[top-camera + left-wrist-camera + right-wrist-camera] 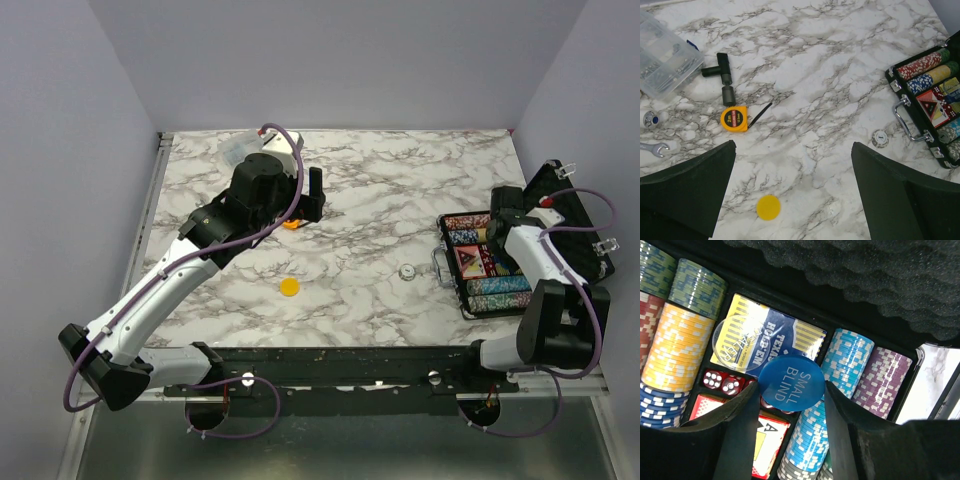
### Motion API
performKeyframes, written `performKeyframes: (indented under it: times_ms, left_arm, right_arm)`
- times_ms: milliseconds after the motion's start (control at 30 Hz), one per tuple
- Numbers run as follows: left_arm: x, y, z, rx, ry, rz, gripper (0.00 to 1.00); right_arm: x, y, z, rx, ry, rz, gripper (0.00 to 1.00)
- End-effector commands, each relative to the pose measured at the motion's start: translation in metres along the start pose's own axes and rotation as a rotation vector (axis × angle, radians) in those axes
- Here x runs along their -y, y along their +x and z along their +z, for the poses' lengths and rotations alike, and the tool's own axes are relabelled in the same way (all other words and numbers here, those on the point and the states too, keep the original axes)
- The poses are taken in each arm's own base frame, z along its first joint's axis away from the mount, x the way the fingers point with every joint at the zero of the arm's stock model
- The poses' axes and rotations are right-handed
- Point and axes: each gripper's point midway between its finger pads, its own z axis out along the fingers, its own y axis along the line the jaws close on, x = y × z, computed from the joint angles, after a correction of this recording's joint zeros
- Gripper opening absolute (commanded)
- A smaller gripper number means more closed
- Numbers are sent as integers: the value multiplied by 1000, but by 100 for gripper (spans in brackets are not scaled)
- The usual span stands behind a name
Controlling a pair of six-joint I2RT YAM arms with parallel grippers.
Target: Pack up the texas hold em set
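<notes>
The right gripper moves down next onto the card box's end by the light-blue chips beside the clear dealer disc. It opens there, since that end is bare.
The black briefcase lies open at the right, with chip rows and a foam lid. My right gripper is over the case, shut on a blue disc marked SMALL BLIND. Below it lie a clear dealer disc, a card box, red dice and a red card box. A yellow disc and a white disc lie on the table. My left gripper is open, high above the yellow disc; the white disc lies near the case handle.
An orange tape measure, a black T-shaped tool, a clear compartment box, a wrench and a small silver piece lie at the far left. Walls enclose the marble table.
</notes>
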Motion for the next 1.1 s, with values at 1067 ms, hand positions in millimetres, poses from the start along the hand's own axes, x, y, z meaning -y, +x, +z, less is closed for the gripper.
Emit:
performKeyframes:
  times_ms: [1067]
  left_arm:
    - [1,4,11,-46,30,-43,98]
  right_arm:
    - [14,6,34,34,147,45,20]
